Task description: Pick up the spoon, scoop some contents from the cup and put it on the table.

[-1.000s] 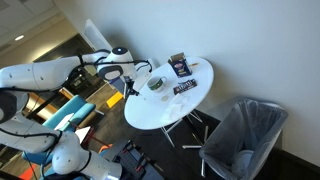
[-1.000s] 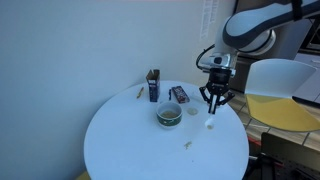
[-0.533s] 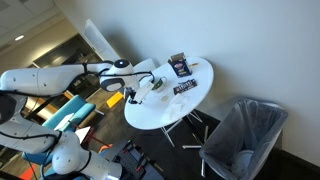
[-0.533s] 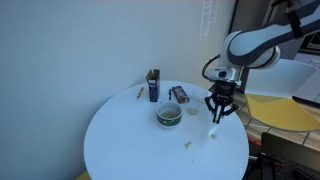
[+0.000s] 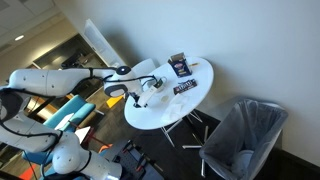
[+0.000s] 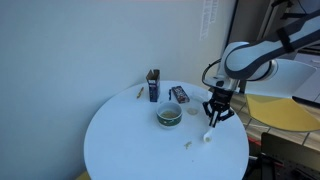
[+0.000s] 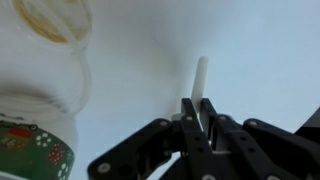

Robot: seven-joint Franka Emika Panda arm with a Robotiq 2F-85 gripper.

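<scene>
The gripper stays low and opens the fingers to release the spoon [image 6: 209, 131] next, since the spoon's lower end is close to the bare tabletop just below.
My gripper [image 6: 215, 112] is shut on a white spoon [image 6: 209, 131], which hangs down from the jaws with its lower end close to the white table top [image 6: 130, 150]. The gripper is beside the cup [image 6: 169, 116], apart from it, near the table's edge. The cup is low, round and pale, with a green band. In the wrist view the jaws are closed on the spoon handle [image 7: 201, 82], with the gripper [image 7: 198, 112] above the table and the cup [image 7: 38, 140] at the lower left. The gripper [image 5: 138, 97] and cup [image 5: 157, 84] also show in an exterior view.
An upright dark blue packet [image 6: 153, 85] and a flat dark packet [image 6: 179, 94] stand behind the cup. A small stick-like item [image 6: 140, 92] lies near the far rim. A few crumbs [image 6: 187, 144] lie on the top. A bin lined with a grey bag stands beside the table.
My gripper has moved lower and a little away from the cup towards the table's edge, still shut on the spoon. The cup and packets have not moved.
</scene>
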